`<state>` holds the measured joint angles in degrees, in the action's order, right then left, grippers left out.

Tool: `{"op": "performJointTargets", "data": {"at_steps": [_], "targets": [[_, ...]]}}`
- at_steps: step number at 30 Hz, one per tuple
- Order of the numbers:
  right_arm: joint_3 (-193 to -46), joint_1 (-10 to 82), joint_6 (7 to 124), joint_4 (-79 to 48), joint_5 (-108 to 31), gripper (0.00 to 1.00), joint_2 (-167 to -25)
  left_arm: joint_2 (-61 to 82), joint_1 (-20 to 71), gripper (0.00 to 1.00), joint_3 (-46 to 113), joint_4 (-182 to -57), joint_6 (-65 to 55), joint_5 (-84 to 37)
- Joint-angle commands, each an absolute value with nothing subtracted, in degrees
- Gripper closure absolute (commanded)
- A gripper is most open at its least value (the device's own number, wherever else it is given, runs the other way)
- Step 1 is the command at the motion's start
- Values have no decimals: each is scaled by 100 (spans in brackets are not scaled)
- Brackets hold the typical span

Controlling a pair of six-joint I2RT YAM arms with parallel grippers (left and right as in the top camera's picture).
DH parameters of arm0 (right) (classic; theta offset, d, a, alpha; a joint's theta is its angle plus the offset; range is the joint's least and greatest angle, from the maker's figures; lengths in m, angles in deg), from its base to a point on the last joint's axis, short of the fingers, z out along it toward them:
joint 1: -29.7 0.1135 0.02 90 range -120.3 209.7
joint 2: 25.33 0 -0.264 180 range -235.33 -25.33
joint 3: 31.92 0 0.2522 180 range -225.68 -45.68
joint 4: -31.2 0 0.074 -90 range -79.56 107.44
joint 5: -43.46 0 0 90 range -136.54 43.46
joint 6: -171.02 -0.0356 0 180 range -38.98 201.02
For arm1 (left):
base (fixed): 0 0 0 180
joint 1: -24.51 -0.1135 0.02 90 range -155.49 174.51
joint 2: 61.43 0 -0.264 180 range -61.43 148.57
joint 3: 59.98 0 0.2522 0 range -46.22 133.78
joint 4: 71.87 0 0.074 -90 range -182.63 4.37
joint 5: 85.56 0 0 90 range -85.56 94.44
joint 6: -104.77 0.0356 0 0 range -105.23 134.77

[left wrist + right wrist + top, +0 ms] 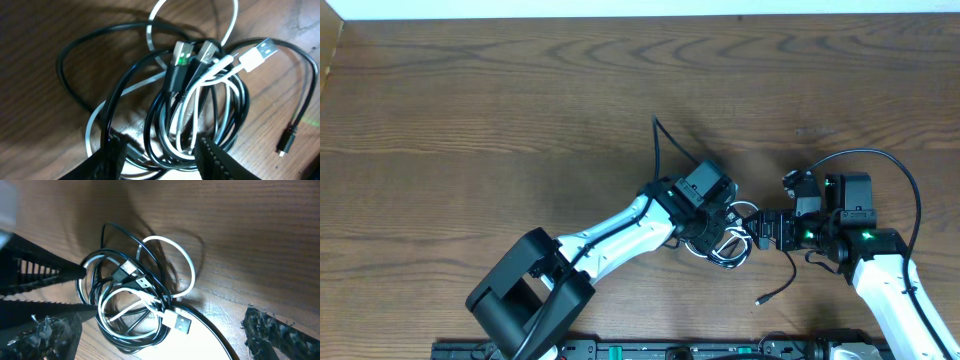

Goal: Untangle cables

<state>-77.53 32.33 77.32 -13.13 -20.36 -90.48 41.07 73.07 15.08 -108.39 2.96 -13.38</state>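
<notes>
The coil's parts are still below the open fingers. My left gripper needs to go down next and move gently toward the right gripper, onto the near edge of the coil.
The cables (730, 243) lie in one tangled coil on the wooden table, black cords wound together with a white one. In the left wrist view the coil (200, 100) fills the frame, with a white USB plug (257, 54) on top and a small black plug (285, 142) lying off to the right. My left gripper (160, 161) stands open above the coil's near edge, with strands below its fingers and not pinched. My right gripper (160, 340) is wide open, and the coil (135, 305) and the white plug (179, 321) lie between its fingers. Overhead, both grippers (718, 238) (755, 232) meet at the tangle.
A loose black cord tail ends in a plug (760, 298) near the front edge, right of the left arm. The left arm's base (530, 295) sits at the front left. The bare wooden table (520, 100) stretches behind and to the left.
</notes>
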Motion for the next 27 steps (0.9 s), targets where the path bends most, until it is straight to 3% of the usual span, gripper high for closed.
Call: {"op": "performJointTargets", "data": {"at_steps": [1, 21, 22, 23, 25, 27], "targets": [[-7856, 3203, 7677, -1318, -1962, 1, -9050, 4159, 7324, 50, 1348, -10741, 45, -1283], [-7856, 3203, 7680, -1320, -1962, 1, -9050, 4655, 7735, 50, 1322, -10463, -56, -1214], [-7856, 3203, 7680, -1322, -1962, 1, -9050, 4690, 7738, 57, 1322, -10472, -56, -1196], [-7856, 3203, 7680, -1322, -1960, 1, -9050, 4692, 7727, 74, 1322, -10485, -56, -1194], [-7856, 3203, 7680, -1344, -1960, 1, -9050, 4638, 7687, 92, 1328, -10489, -58, -1200], [-7856, 3203, 7680, -1346, -1960, 1, -9050, 4498, 7615, 92, 1350, -10553, -58, -1200]]}}
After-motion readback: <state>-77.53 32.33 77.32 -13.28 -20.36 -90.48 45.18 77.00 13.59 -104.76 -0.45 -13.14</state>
